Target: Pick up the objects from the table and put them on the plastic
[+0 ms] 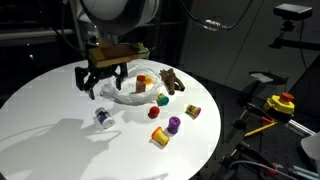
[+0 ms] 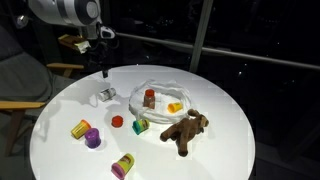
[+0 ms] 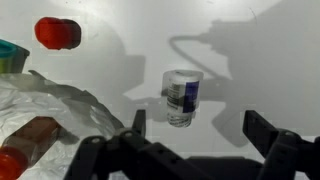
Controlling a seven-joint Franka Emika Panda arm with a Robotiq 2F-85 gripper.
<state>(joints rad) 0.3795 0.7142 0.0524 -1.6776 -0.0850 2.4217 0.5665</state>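
Observation:
Next, my gripper goes down with its open fingers on either side of the blue label of the small bottle point(image 1: 104, 119) point(image 3: 183, 96). The bottle lies below, so bare table flanks it on both sides.
A small clear bottle with a blue label point(image 3: 182, 97) lies on the white table, also seen in both exterior views point(image 1: 102, 117) point(image 2: 105, 95). My gripper point(image 3: 198, 130) hangs above it, open and empty, also seen in both exterior views point(image 1: 104, 88) point(image 2: 103, 66). The crumpled clear plastic point(image 2: 160, 88) point(image 1: 128, 97) point(image 3: 60, 100) holds a brown bottle point(image 2: 149, 98) point(image 3: 25, 140) and an orange piece point(image 2: 175, 107). A red disc point(image 2: 117, 121) point(image 3: 57, 32), a green piece point(image 2: 141, 125), a brown stuffed toy point(image 2: 185, 130) point(image 1: 172, 80) and small cups lie on the table.
A yellow cup point(image 2: 80, 128), a purple cup point(image 2: 93, 138) and a yellow-green cup point(image 2: 122, 166) stand near the table's edge. The round table point(image 2: 220, 150) ends close behind them. A chair point(image 2: 20, 85) stands beside the table and tools point(image 1: 280, 103) lie beyond it.

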